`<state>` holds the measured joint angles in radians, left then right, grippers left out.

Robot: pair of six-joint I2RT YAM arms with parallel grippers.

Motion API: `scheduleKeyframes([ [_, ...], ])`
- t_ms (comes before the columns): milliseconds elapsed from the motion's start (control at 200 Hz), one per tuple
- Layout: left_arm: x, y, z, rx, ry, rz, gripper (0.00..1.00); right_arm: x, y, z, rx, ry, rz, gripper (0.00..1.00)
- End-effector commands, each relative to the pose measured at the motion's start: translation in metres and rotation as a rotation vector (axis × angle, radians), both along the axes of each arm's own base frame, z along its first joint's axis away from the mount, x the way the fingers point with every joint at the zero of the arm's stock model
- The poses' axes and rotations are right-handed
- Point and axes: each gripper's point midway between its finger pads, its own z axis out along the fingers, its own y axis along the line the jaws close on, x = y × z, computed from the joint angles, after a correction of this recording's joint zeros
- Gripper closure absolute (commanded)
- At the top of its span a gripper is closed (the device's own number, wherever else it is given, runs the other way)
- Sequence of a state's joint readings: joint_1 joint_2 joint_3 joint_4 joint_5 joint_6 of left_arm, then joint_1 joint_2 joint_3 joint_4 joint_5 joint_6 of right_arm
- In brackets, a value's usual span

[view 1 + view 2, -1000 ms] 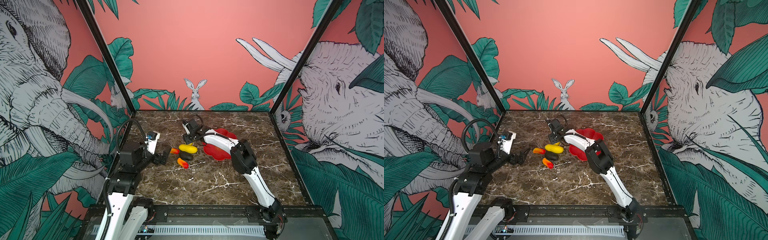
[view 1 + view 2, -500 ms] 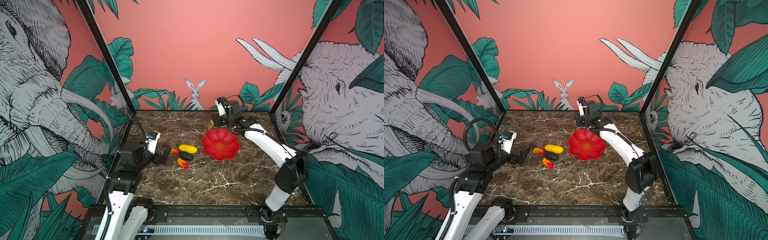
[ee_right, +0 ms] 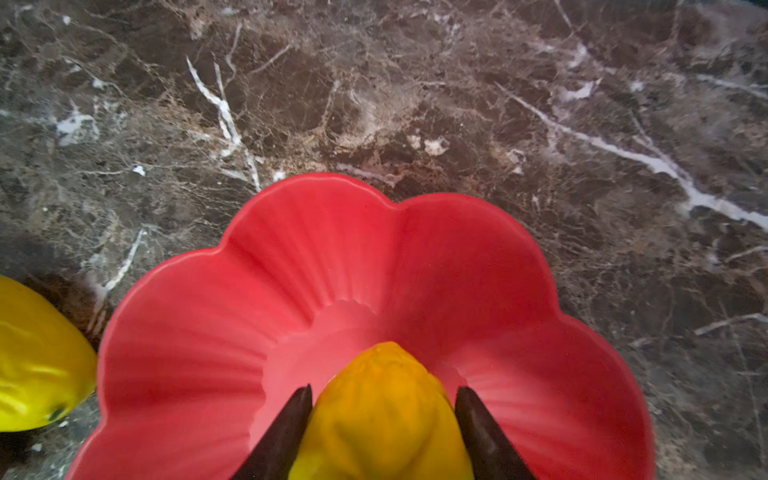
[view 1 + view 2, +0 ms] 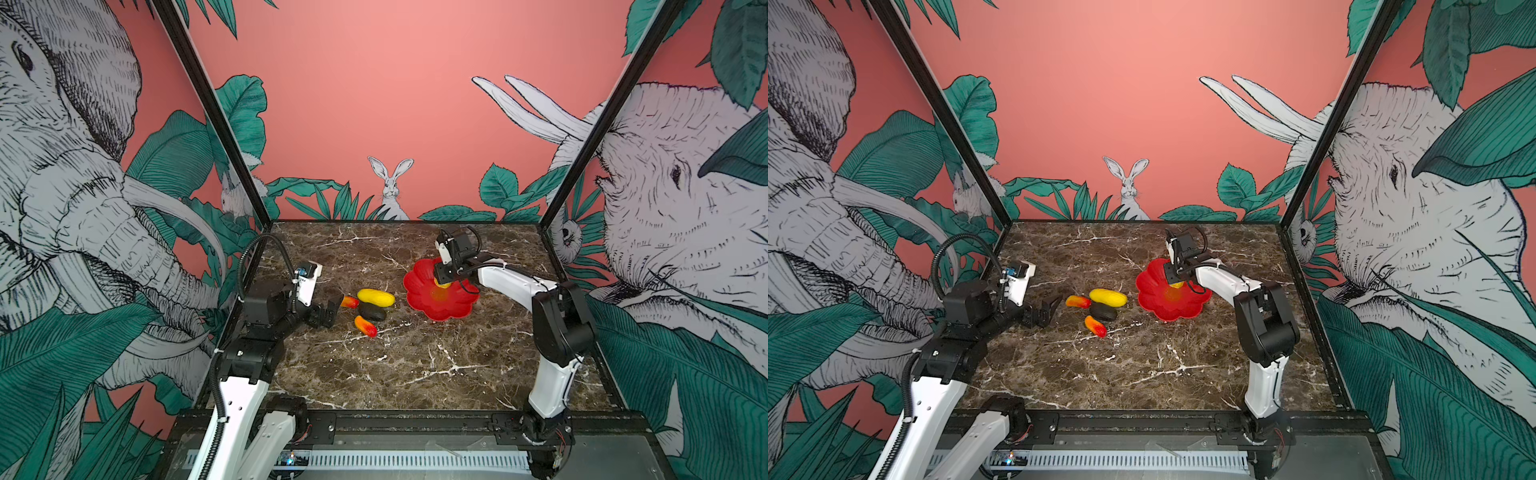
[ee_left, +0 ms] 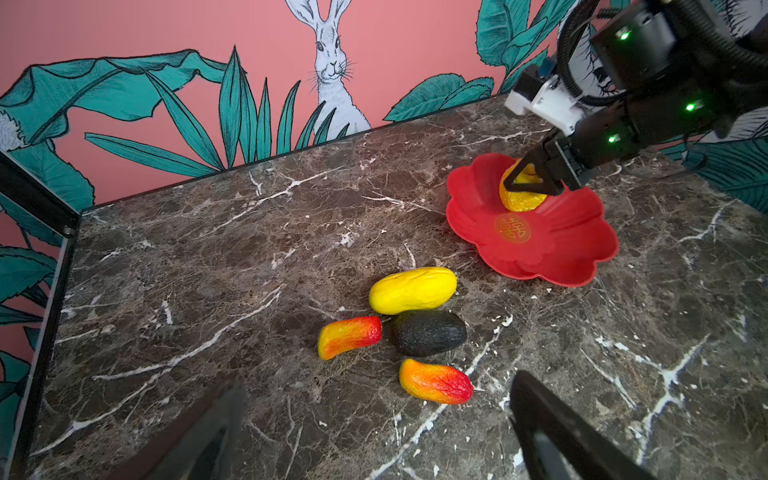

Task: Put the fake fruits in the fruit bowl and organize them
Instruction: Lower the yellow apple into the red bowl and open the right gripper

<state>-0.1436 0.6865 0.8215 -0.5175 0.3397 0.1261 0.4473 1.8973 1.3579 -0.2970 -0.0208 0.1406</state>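
My right gripper lowers the bumpy yellow fruit [image 3: 382, 428] onto the bowl's bottom [image 3: 340, 340] beside the gold emblem and releases it next, since the fruit is already inside the bowl's rim.
The fruit bowl [image 4: 440, 312] [image 4: 1172, 312] [image 5: 540, 266] [image 3: 332, 249], a red flower-shaped dish, sits right of the table's middle. My right gripper [image 4: 442, 282] [image 4: 1175, 284] [image 5: 527, 183] [image 3: 384, 390] is down inside it, shut on the bumpy yellow fruit [image 5: 521, 200] [image 3: 382, 428], which rests near the bowl's far side. On the marble to the bowl's left lie the long yellow fruit [image 4: 376, 297] [image 5: 412, 289], the black oval [image 4: 372, 311] [image 5: 429, 332] and two orange-red pieces [image 5: 349, 336] [image 5: 435, 381]. My left gripper [image 4: 329, 311] [image 4: 1045, 309] [image 5: 378, 432] hangs open just left of them, with nothing in it.
The dark marble table [image 4: 415, 365] is boxed in by painted walls and black corner posts [image 4: 216, 116]. The right arm's elbow [image 4: 561, 320] stands tall beside the right wall. The long yellow fruit [image 3: 37, 374] lies close to the bowl's rim.
My right arm swung away from the fruit cluster to the back of the table, then came down into the bowl with the bumpy yellow fruit. The left arm has stayed still.
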Motion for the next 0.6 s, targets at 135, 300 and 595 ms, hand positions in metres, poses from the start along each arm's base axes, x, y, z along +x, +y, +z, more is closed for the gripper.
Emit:
scheduleKeyframes([
  [135,-0.001,-0.005,0.007,0.000,-0.033,-0.034,0.00,0.020,0.001,-0.012,-0.008,-0.042,-0.009,0.57],
  [300,-0.001,-0.005,0.007,0.000,-0.033,-0.039,0.00,0.022,-0.003,-0.021,-0.022,-0.034,-0.022,0.54],
  [595,-0.002,-0.006,0.007,0.001,-0.035,-0.045,0.00,0.019,-0.008,0.002,-0.051,-0.042,-0.003,0.12],
])
